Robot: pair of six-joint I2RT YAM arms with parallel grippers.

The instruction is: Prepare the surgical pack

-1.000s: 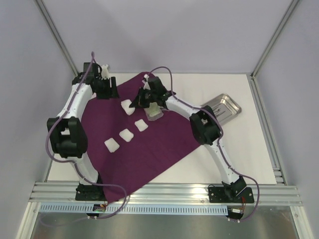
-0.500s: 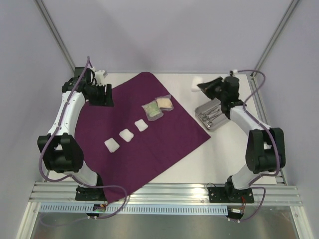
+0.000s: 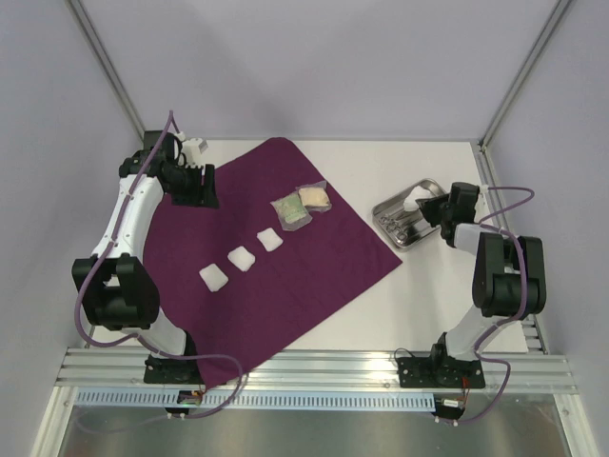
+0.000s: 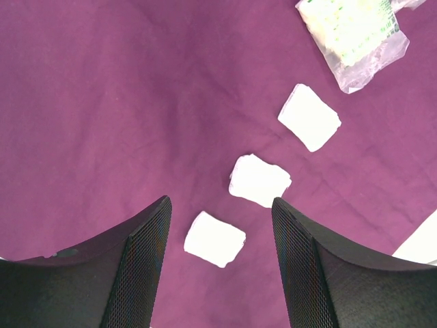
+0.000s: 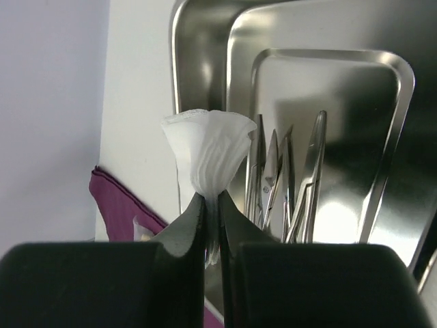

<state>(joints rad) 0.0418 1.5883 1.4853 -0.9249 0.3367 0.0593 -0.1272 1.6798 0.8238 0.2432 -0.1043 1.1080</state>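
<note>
I should lower my right gripper toward the tray's far end (image 3: 422, 190) (image 5: 251, 74) and let go of the fanned gauze square there, because bare steel shows past the ends of the forceps.
The deep-purple cloth (image 3: 285, 276) lies spread flat on the white table. Three white gauze squares (image 3: 242, 257) sit on it in a diagonal row, with two clear packets (image 3: 302, 205) just beyond them. The steel tray (image 3: 392, 206) stands to the right of the cloth with metal forceps (image 5: 311, 178) inside. My right gripper (image 3: 423, 204) hangs over the tray, shut on a fanned white gauze square (image 5: 208, 154). My left gripper (image 3: 193, 184) hovers open above the cloth's far left corner. In its wrist view the gauze squares (image 4: 214, 238) lie below the fingers (image 4: 147, 260), untouched.
Aluminium frame posts rise at the back corners. A rail (image 3: 314, 367) runs along the near edge beside both arm bases. Bare white table (image 3: 447, 295) lies right of the cloth and in front of the tray.
My right arm left the middle of the cloth, took the farthest gauze square off it and swung right, over the tray. The tray sits where it was. The left arm barely shifted.
</note>
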